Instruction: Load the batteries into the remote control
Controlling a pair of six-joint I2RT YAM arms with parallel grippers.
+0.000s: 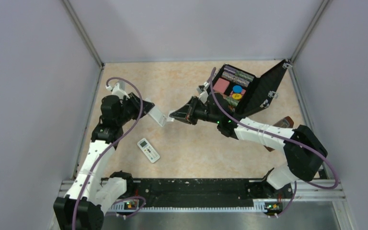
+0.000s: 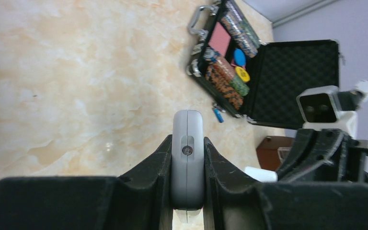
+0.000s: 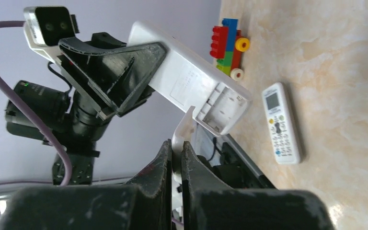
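I will next move my right gripper down and to its right in the top view, where the tabletop is clear, tilting it downward, and release the remote control's battery cover (image 3: 184, 129).
My left gripper (image 1: 148, 109) is shut on the slim white remote control (image 1: 157, 115) and holds it above the table. In the left wrist view the remote (image 2: 187, 143) stands edge-on between my jaws. The right wrist view shows its plain white back (image 3: 191, 81) with the battery compartment (image 3: 223, 108) open and empty. My right gripper (image 3: 176, 148) is shut on a thin white battery cover (image 3: 184, 129), just below that compartment. One tiny blue battery (image 2: 217, 115) lies on the table beside the black case. I see no other battery.
An open black case (image 1: 263, 88) with chips and a round blue chip (image 1: 237, 89) stands at the back right. A second white remote with a display (image 1: 148, 150) lies front left. A toy brick train (image 3: 227, 45) sits by the wall. A brown object (image 2: 268, 151) lies near the case.
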